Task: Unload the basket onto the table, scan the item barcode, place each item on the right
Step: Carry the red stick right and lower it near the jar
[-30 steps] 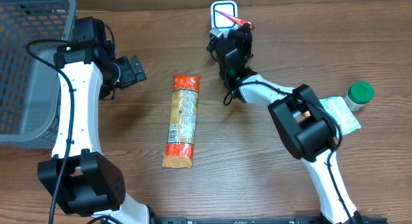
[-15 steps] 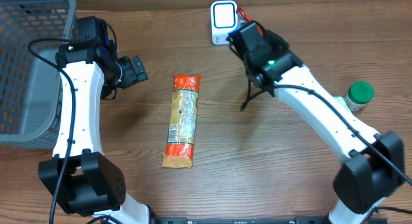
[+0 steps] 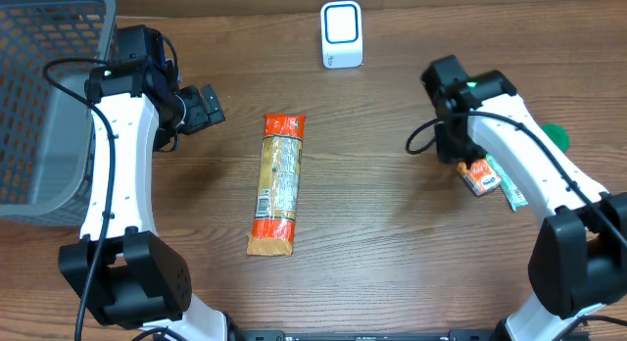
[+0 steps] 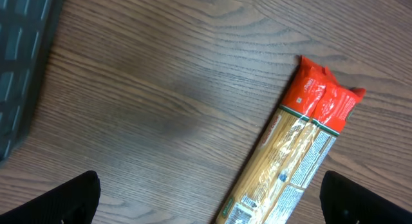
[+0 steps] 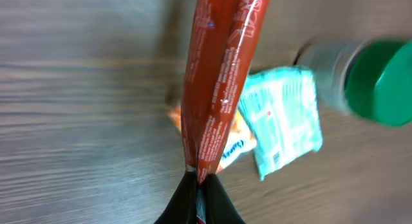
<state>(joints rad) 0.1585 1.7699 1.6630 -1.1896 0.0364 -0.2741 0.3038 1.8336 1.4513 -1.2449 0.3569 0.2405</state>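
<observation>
The orange packet (image 5: 237, 143) lies below on the right in the overhead view, so my right gripper will next go down to that side and let go of the red packet (image 5: 222, 76) over it.
My right gripper (image 5: 198, 199) is shut on the lower end of a long red packet (image 5: 222, 76), which sticks out ahead of the jaws. In the overhead view the right gripper (image 3: 458, 148) hangs at the right side of the table, far from the white barcode scanner (image 3: 342, 34) at the back edge. Under the red packet lie an orange packet (image 5: 237, 145), a teal packet (image 5: 283, 118) and a green-lidded bottle (image 5: 376, 82). My left gripper (image 3: 203, 108) is open and holds nothing. It hovers left of a long pasta package (image 3: 277, 184), also in the left wrist view (image 4: 302, 153).
A grey mesh basket (image 3: 39, 96) fills the far left of the table, its edge dark in the left wrist view (image 4: 19, 63). The teal packet (image 3: 511, 187) and green lid (image 3: 557, 135) sit partly under the right arm.
The right arm has swung from the scanner to the right and toward the front, carrying the red packet over the small packets by the bottle. The left arm has stayed still.
</observation>
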